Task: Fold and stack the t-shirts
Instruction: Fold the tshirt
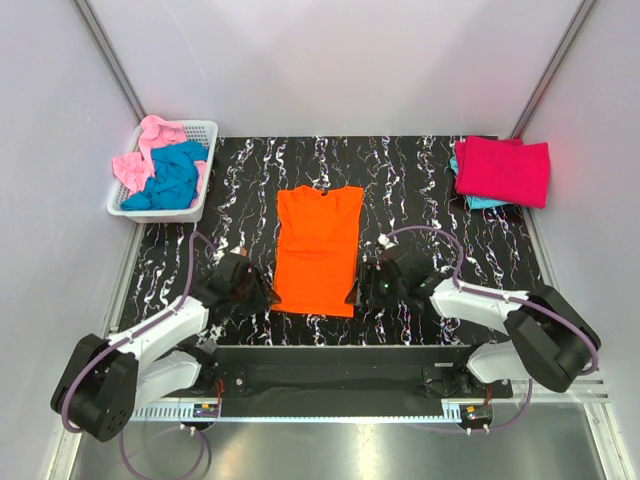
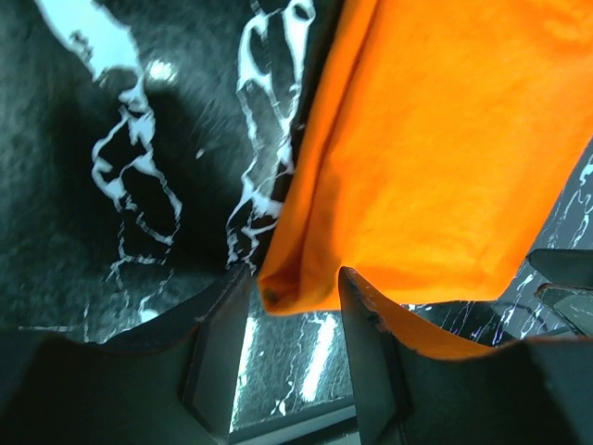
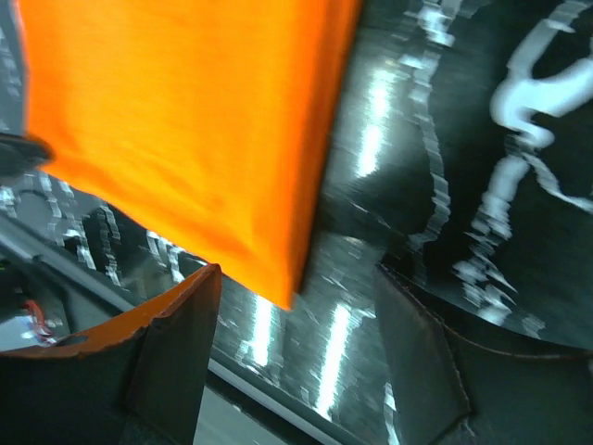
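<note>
The left gripper stays low and closes on the orange t-shirt's near corner on the basket side next, since that corner already lies between its open fingers.
An orange t-shirt (image 1: 318,250) lies flat mid-table, sleeves folded in, hem toward me. My left gripper (image 1: 268,296) is open at its near left corner; in the left wrist view (image 2: 292,287) that corner (image 2: 287,287) sits between the fingers. My right gripper (image 1: 356,290) is open at the near right corner, which lies between the fingers in the right wrist view (image 3: 295,283). A folded crimson-pink t-shirt (image 1: 503,170) lies on a teal one (image 1: 478,202) at the far right. A teal t-shirt (image 1: 172,178) and a light pink one (image 1: 145,150) fill the basket.
A white lattice basket (image 1: 190,212) stands at the far left corner of the black marbled table (image 1: 420,190). Grey walls close in the back and sides. The table's near edge and a metal rail run just behind both grippers.
</note>
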Available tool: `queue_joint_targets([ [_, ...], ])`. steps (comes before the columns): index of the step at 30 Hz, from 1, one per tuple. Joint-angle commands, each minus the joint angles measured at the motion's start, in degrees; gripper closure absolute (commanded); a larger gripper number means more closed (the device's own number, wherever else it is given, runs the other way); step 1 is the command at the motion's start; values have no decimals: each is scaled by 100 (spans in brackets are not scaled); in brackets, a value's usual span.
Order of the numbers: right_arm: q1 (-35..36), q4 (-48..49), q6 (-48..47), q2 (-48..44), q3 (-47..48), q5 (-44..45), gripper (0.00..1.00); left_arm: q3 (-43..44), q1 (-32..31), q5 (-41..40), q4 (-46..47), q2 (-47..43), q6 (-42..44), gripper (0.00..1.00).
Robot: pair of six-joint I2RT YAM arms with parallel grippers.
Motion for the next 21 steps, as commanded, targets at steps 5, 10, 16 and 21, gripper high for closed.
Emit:
queue_joint_targets([
  [5,299,538,372,672,-73,-146,31,-31,20,178,-462,-252,-353,52],
  [10,422,302,504,672,49,38,36,21,29,204,-409,-253,-354,55],
  [16,589,-700,662,611,348,346,38,-5,29,354,-198,-217,-380,58],
  [21,721,-789,785,584,419,311,39,-75,37,468,-75,-226,-433,60],
])
